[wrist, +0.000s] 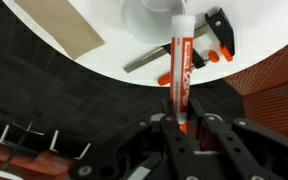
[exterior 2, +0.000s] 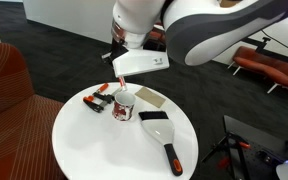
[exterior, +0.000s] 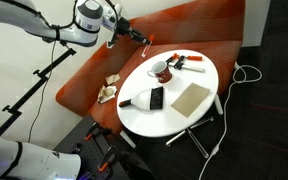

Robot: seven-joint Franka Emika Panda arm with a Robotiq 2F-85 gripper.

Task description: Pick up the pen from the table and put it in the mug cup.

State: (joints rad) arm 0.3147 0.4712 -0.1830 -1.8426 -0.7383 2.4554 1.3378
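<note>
My gripper should next move down toward the mug cup's opening [exterior 2: 124, 97] [wrist: 156, 12] to bring the pen inside and let go of it. The pen is still above the mug cup's rim.
My gripper [wrist: 180, 122] is shut on the pen [wrist: 180, 62], a white and orange marker that points down from the fingers. Its tip hangs just over the mug cup [wrist: 149, 18], whose pale inside shows at the top of the wrist view. In both exterior views the gripper [exterior: 144, 41] [exterior 2: 119, 70] holds the pen [exterior 2: 120, 83] above the reddish-brown mug cup [exterior: 160, 69] [exterior 2: 124, 105]. The mug stands on the round white table [exterior: 174, 122] [exterior 2: 84, 140].
On the table lie a tan pad [exterior: 191, 97] [exterior 2: 150, 97], a white brush with a black and orange handle [exterior 2: 160, 130], and orange and black clamps [exterior: 191, 62] [exterior 2: 97, 98] [wrist: 216, 38]. A red sofa [exterior: 94, 70] stands behind it.
</note>
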